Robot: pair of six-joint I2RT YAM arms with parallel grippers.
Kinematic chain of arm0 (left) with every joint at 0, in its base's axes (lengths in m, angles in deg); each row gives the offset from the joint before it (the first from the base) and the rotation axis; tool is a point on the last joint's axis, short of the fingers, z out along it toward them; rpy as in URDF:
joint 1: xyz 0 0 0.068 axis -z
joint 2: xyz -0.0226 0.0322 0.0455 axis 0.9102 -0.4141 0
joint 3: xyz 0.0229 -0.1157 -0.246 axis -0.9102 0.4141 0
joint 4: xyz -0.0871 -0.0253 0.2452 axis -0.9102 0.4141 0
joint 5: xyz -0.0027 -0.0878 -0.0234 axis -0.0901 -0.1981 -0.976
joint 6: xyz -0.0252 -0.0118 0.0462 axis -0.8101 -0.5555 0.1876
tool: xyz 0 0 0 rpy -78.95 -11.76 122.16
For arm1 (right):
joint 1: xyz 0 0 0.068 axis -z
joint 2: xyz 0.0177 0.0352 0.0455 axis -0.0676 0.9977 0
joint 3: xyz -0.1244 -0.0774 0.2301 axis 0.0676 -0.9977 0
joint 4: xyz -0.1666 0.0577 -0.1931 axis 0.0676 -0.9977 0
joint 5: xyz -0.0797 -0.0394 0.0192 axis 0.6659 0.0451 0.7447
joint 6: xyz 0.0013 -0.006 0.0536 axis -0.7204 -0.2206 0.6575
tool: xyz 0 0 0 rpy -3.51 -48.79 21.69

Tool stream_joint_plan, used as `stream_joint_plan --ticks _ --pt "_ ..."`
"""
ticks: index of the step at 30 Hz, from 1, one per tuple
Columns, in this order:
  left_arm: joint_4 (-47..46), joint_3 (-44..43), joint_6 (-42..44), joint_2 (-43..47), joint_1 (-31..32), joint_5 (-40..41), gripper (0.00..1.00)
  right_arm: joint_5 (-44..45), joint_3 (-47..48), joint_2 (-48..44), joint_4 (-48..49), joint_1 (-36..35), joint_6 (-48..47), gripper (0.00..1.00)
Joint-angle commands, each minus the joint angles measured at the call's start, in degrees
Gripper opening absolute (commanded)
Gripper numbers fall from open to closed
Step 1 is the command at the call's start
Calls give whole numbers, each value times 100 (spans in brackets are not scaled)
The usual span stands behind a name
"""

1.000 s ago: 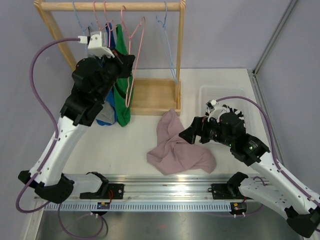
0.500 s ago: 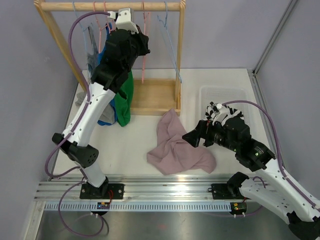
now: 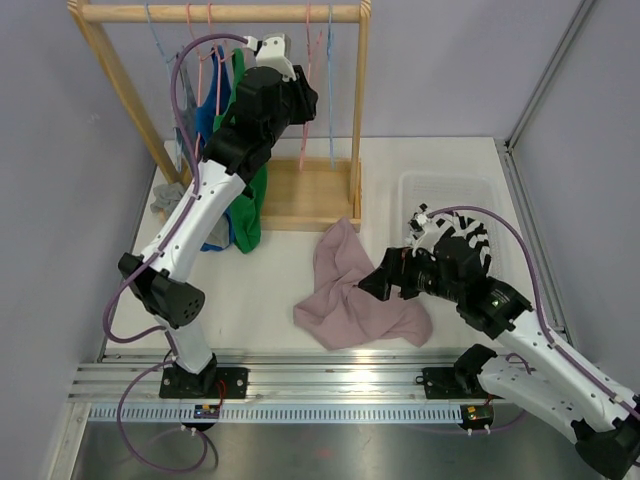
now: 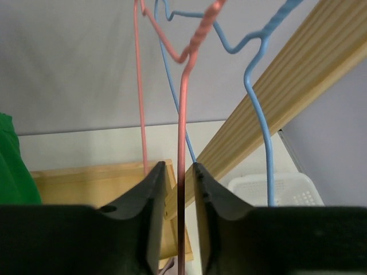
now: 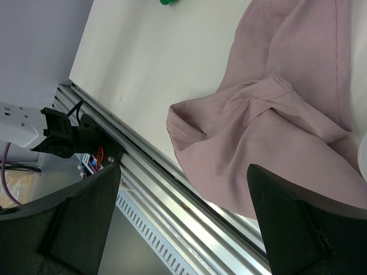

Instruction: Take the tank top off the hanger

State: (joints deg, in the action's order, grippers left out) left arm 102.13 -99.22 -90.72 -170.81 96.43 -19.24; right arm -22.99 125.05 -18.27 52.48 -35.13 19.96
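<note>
Next I should lower my right gripper's open fingers down and to the left in the top view, since the tank top's middle fold stands bunched that way.
The pink tank top (image 3: 355, 295) lies crumpled on the white table, off any hanger; it also shows in the right wrist view (image 5: 298, 114). My left gripper (image 3: 305, 100) is raised just under the wooden rail, its jaws opening around the bare pink wire hanger (image 3: 307, 45), whose wire runs between them in the left wrist view (image 4: 182, 114). My right gripper (image 3: 375, 280) is open and empty, hovering over the near right edge of the tank top (image 5: 183, 169).
The wooden rack (image 3: 220, 13) has a wooden base (image 3: 305, 190). Green (image 3: 250, 210) and blue (image 3: 207, 100) garments hang at its left, and an empty blue hanger (image 3: 330, 60) at its right. A white basket (image 3: 450, 190) sits far right. An aluminium rail (image 3: 320, 375) lines the near edge.
My left arm has swung up and to the right along the rail, carrying the pink hanger away from the hanging clothes. My right gripper has shifted slightly over the tank top.
</note>
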Motion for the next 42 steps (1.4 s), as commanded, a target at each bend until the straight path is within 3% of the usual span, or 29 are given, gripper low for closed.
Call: stream_joint_plan --ticks 1,3,6,7,12,19,22,27,30,32,34,35,42 --pt "-296 50 -62 470 4 -202 36 -243 -95 356 572 -37 -126 100" --pt "-278 6 -36 540 13 -202 60 -313 -60 777 703 -46 -180 99" --pt "-68 -178 8 637 13 -228 73 -515 -95 1330 1106 -37 -197 100" --pt "63 -205 17 759 13 -254 99 -507 -87 1472 1204 -37 -224 99" --pt "425 215 -9 1620 13 44 99 282 335 2552 1082 -177 -408 100" --pt "-41 2481 -220 3764 13 220 99 1610 818 3898 810 -740 -514 100" --pt "178 2826 -264 4441 13 299 99 2348 985 4478 643 -968 -417 99" --pt "521 3581 -282 5293 13 334 99 2770 1363 5549 291 -1179 -435 100" --pt "714 3871 -203 5576 13 387 99 2615 1434 6052 431 -1259 -417 80" --pt "846 3943 -45 5769 13 396 99 2438 1329 6123 720 -1259 -400 42" --pt "1075 3987 96 5909 13 405 99 2289 1293 6053 826 -1276 -391 24" --pt "1145 4013 227 5963 13 405 99 2236 1267 5853 888 -1276 -417 0" --pt "1471 4496 676 6481 13 1010 99 2419 1416 4060 582 -1268 -531 0"
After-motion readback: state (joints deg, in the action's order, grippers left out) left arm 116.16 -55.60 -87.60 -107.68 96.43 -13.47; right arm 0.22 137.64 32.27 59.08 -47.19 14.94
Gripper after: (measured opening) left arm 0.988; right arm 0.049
